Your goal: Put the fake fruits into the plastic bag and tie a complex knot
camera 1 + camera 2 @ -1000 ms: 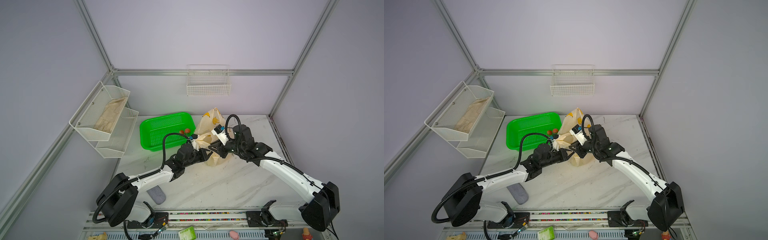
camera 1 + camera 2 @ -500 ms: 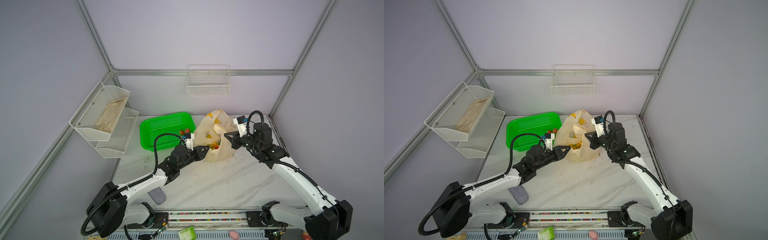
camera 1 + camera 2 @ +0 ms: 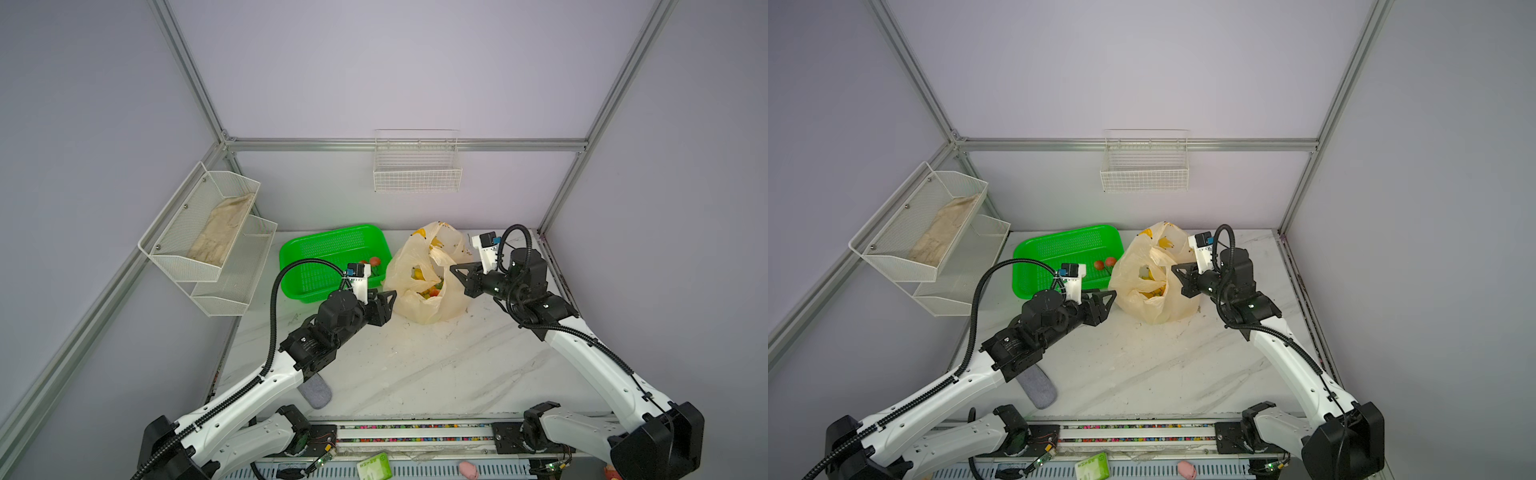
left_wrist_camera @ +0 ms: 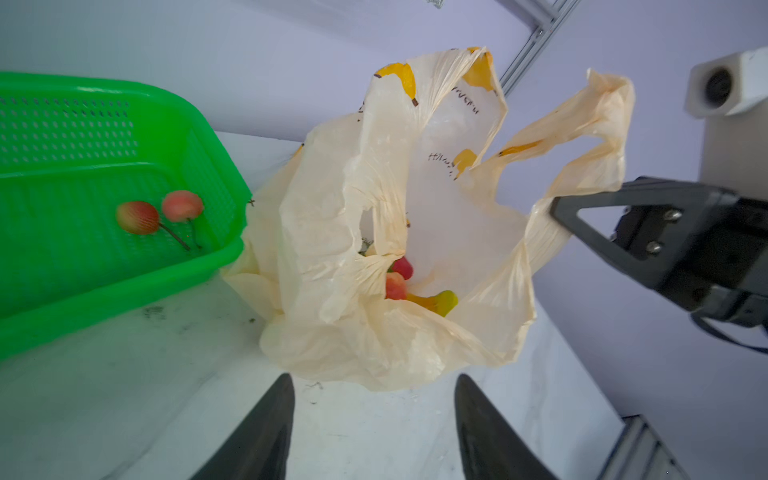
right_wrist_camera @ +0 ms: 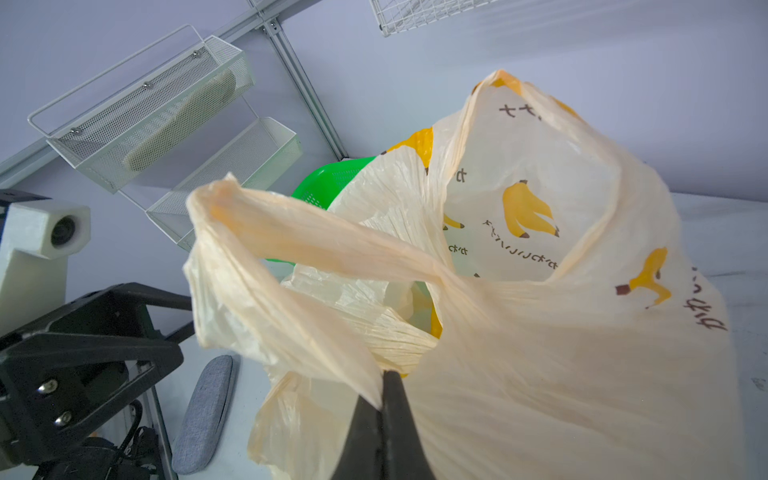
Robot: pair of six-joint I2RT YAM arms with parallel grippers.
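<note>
Next, my right gripper draws its bag handle away from the basket to widen the bag's opening, then releases it there. The other bag handle lies loose across the opening.
The plastic bag stands on the marble table with its mouth wide. Fake fruits lie inside it, red and yellow-green pieces. Two red stemmed cherries lie in the green basket. My left gripper is open just in front of the bag's left side, with nothing between its fingers. My right gripper is shut on the bag's right handle and holds that side up. The other handle lies loose across the bag's mouth.
The green basket sits left of the bag, touching it. A grey pouch lies near the table's front left. A white mesh shelf hangs on the left wall and a wire basket on the back wall.
My left gripper opened, let go of the bag and drew back toward the front left. My right gripper pulled its handle to the right, and the bag's mouth spread wide.
</note>
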